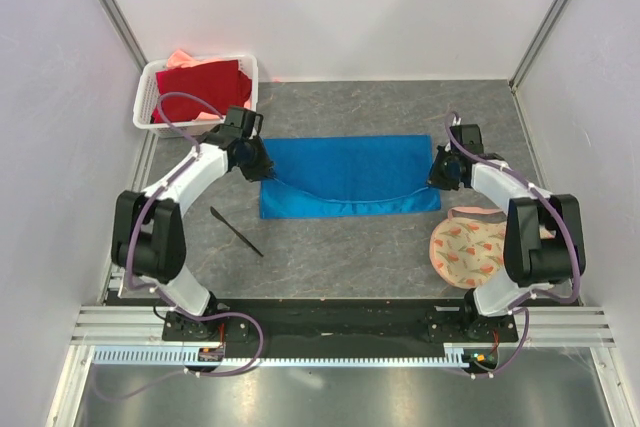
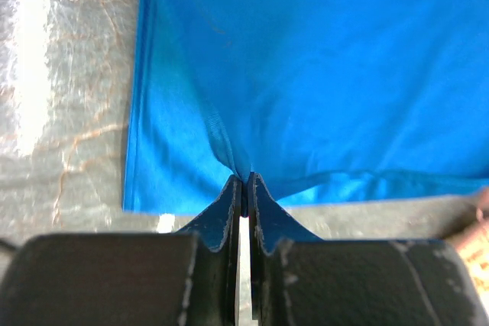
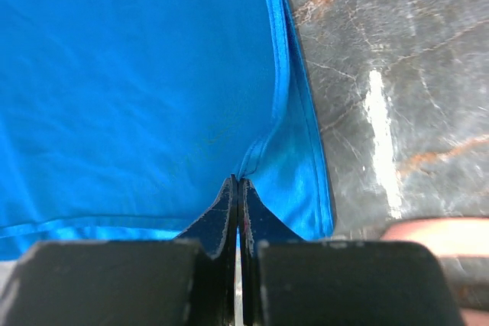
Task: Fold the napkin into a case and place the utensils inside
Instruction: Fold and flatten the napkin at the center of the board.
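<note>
The near corner of the napkin's bottom layer point(image 1: 266, 211) point(image 2: 137, 198) still lies uncovered, so my left gripper draws back and down onto it next and releases the pinch.
The bright blue napkin point(image 1: 345, 175) lies across the middle of the table, long side left to right. Its top layer is lifted at both ends and sags in a curve between them. At the left end, my left gripper point(image 1: 262, 171) is shut on a pinch of the napkin point(image 2: 321, 74), with the cloth puckering into the closed tips of the left gripper point(image 2: 244, 182). My right gripper point(image 1: 437, 175) is shut on the napkin's right end; the right wrist view shows the napkin point(image 3: 137, 82) drawn into the right gripper point(image 3: 238, 183). One black utensil point(image 1: 236, 231) lies on the table in front of the napkin's left end.
A white basket point(image 1: 149, 97) holding a dark red cloth point(image 1: 203, 82) stands at the back left. A round peach floral mat point(image 1: 468, 246) lies near the right arm's base. Purple cables run along both arms. Grey walls close in on both sides.
</note>
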Robot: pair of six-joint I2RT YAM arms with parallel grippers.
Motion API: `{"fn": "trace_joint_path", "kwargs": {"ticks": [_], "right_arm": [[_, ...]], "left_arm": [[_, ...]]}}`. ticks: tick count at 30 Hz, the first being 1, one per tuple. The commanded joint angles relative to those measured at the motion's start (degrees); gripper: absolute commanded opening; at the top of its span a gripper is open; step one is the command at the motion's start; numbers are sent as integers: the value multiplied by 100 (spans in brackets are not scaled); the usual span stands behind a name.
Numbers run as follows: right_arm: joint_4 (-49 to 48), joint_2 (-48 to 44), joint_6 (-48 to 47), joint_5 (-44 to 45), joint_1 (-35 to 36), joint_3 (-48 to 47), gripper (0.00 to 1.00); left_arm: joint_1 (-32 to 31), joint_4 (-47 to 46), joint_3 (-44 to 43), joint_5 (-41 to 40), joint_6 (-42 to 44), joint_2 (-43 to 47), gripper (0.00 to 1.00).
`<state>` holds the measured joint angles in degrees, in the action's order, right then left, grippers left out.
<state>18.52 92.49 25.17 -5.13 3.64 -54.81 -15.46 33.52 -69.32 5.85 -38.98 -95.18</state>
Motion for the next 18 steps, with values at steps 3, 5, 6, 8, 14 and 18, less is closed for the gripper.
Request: {"fn": "trace_joint_path", "kwargs": {"ticks": [3, 5, 6, 8, 14, 18], "right_arm": [[354, -608, -153, 117, 32, 145, 0], [450, -697, -170, 126, 23, 181, 0], [476, -793, -179, 135, 23, 190, 0], [538, -916, -196, 152, 23, 207, 0], [626, -1057, -214, 126, 23, 295, 0], [626, -1031, -223, 126, 23, 374, 0]], "left_arm": [[8, 181, 366, 180, 277, 605, 2], [8, 190, 436, 198, 303, 658, 2], [8, 190, 506, 198, 312, 693, 2], [8, 199, 586, 241, 321, 746, 2], [8, 190, 858, 250, 304, 895, 2], [8, 155, 982, 241, 312, 843, 2]]}}
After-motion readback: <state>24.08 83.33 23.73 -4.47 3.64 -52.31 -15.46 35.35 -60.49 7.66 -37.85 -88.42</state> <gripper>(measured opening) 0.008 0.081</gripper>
